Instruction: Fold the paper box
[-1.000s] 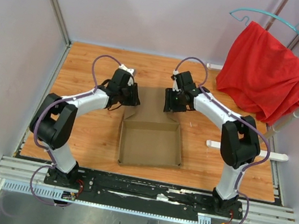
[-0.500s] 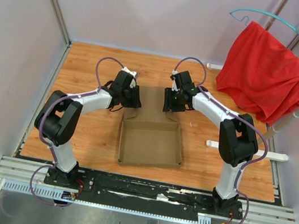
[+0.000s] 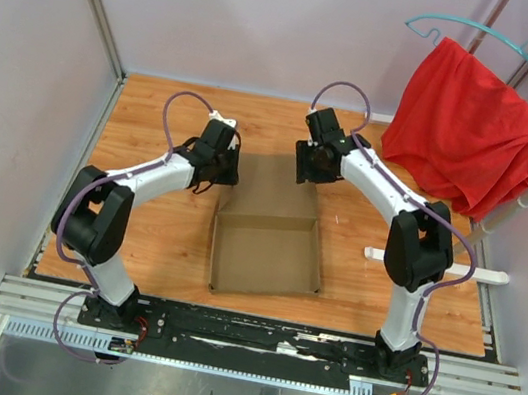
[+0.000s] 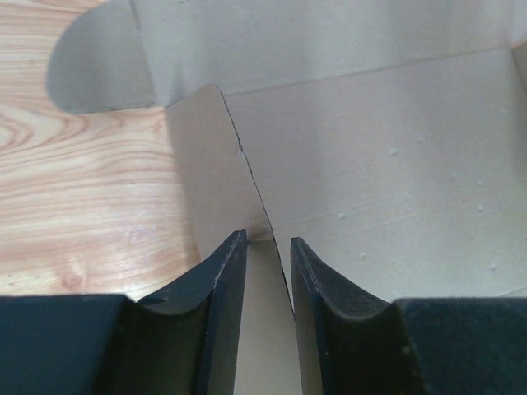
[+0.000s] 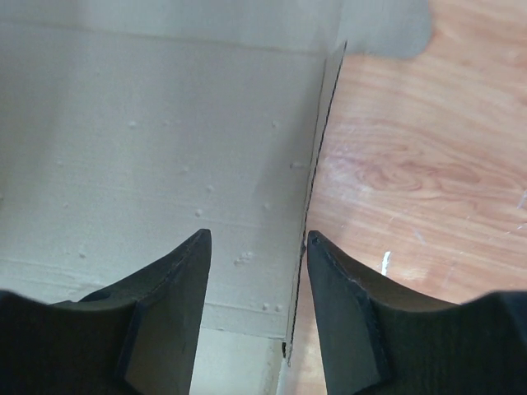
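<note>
The lid's side flap (image 3: 316, 186) (image 5: 305, 233) stands toward the right in the wrist view between my right gripper's fingers, so I will move that way to center it and close.
The paper box (image 3: 265, 251) is plain brown cardboard in the middle of the wooden table, its near part formed into an open tray and its lid panel lying flat toward the back. My left gripper (image 3: 221, 165) is at the lid's left edge. In the left wrist view (image 4: 268, 239) its jaws stand slightly apart around a thin upright side flap (image 4: 206, 164). My right gripper (image 3: 313, 162) is at the lid's right edge. In the right wrist view (image 5: 257, 234) it is partly open over the panel (image 5: 165, 123), with the right side flap's edge (image 5: 317, 164) just inside its right finger.
A red cloth (image 3: 469, 120) hangs on a rack at the back right, beside a teal hanger (image 3: 475, 28). A white bar (image 3: 435, 265) lies on the table right of the box. Walls enclose the table on the left and at the back.
My right gripper has moved toward the far side along the lid's right edge. My left gripper has shifted slightly left. The box has stayed in place.
</note>
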Motion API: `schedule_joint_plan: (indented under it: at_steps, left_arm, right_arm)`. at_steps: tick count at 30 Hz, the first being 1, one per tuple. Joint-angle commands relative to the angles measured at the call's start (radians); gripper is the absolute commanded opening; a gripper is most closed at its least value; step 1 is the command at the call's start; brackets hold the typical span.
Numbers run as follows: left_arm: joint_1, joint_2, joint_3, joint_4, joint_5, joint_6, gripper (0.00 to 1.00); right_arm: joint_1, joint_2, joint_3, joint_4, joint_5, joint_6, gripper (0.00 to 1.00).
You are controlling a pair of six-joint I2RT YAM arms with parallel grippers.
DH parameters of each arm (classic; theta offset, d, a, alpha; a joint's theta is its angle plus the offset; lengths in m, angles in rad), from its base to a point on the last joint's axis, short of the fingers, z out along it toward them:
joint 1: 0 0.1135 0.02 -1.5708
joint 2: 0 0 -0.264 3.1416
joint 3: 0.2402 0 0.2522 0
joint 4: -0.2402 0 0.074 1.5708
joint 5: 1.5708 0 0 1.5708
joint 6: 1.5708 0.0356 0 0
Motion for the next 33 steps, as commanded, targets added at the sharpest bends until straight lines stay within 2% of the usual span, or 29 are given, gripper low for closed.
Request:
schedule_joint_plan:
  at_steps: [1,11,14,16,20,22,33]
  left_arm:
    - [-0.003,-0.033,0.032,-0.079,-0.117,0.017,0.34]
    - [0.029,-0.066,0.055,-0.108,-0.153,0.013,0.35]
    - [0.034,-0.054,0.055,-0.1,-0.145,0.014,0.35]
    - [0.035,-0.042,0.059,-0.102,-0.143,0.012,0.35]
    - [0.036,-0.061,0.045,-0.084,-0.147,0.011,0.34]
    - [0.035,-0.09,0.033,-0.072,-0.158,0.012,0.34]
    - [0.036,-0.37,-0.123,0.09,-0.208,-0.016,0.39]
  right_arm:
    - [-0.014,0.076,0.118,-0.164,0.086,-0.048,0.52]
    - [-0.047,0.168,0.238,-0.228,0.094,-0.076,0.52]
    - [-0.051,0.187,0.253,-0.23,0.078,-0.083,0.49]
    - [-0.051,0.193,0.258,-0.228,0.075,-0.084,0.4]
    - [-0.051,0.178,0.233,-0.199,0.091,-0.081,0.05]
    - [-0.051,0.144,0.185,-0.151,0.104,-0.079,0.01]
    - [-0.051,-0.258,-0.295,0.384,0.145,-0.062,0.01]
